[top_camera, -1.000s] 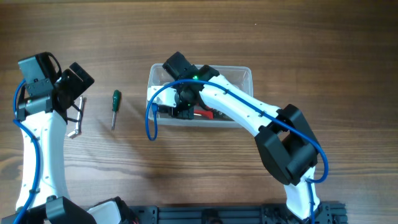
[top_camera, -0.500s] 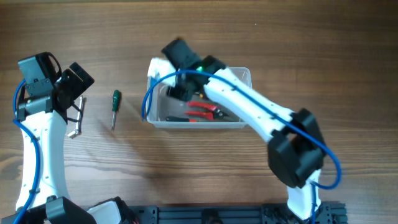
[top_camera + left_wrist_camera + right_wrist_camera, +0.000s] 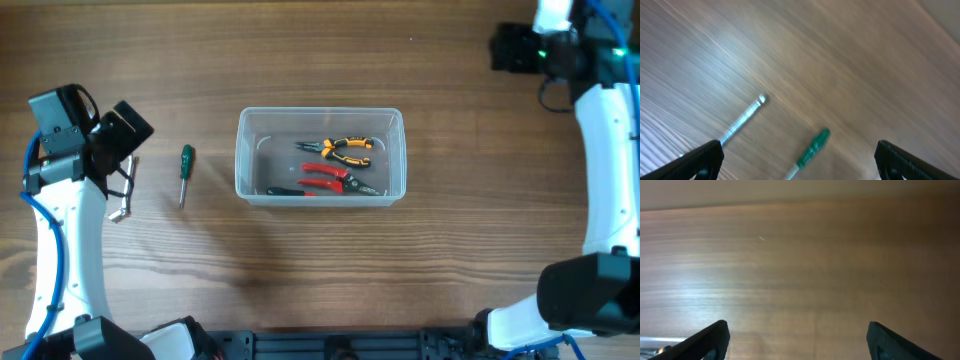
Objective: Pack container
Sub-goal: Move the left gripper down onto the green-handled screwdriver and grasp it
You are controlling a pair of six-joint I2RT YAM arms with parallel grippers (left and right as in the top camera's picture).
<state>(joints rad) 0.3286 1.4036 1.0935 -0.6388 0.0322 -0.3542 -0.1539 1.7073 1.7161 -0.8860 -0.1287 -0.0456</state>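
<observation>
My left gripper moves right in the overhead view next, turns with the slant of the green handle and lowers around it.
The clear plastic container sits mid-table. Orange-handled pliers and red-handled pliers lie inside it. A green-handled screwdriver lies on the wood to its left, also visible low in the left wrist view as the screwdriver. My left gripper hovers just left of the screwdriver, open; in its wrist view the gripper has the screwdriver's handle between its wide-apart fingers, untouched. My right gripper is far back right, open; its wrist view shows the gripper over bare wood.
A thin silver rod-like tool lies on the table beside the screwdriver, near my left fingertip. In the overhead view this silver tool sits under the left gripper. The arm bases stand along the near table edge.
My right arm has pulled out of the container and swung to the far back right, its jaws opening. The pliers stay in the container. The left arm has not moved.
</observation>
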